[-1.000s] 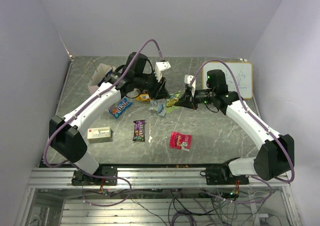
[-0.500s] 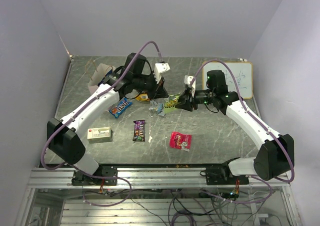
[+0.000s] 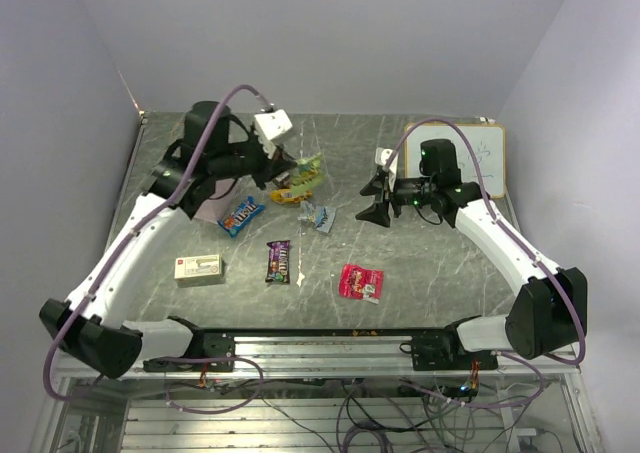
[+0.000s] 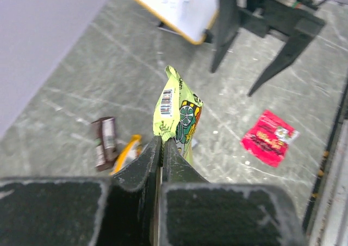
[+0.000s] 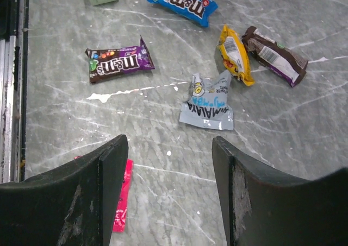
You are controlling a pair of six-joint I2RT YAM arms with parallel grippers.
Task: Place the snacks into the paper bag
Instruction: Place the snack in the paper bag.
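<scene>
The yellow-green packet goes left in the top view with my left gripper next, toward the paper bag, then down inside it for release.
My left gripper is shut on a yellow-green snack packet, which it holds in the air at the back centre. My right gripper is open and holds nothing, above bare table just right of a silver packet. On the table lie a blue packet, a dark purple-brown packet, a red-pink packet, a yellow packet and a brown bar. The paper bag is almost wholly hidden under my left arm. A pale patch shows below the arm.
A pale beige box lies at the near left. A whiteboard lies at the back right, behind my right arm. Walls close in the table on three sides.
My right gripper has opened and let go of the yellow-green packet. My left gripper, shut on it, has carried it up and to the left as the left arm swung back.
</scene>
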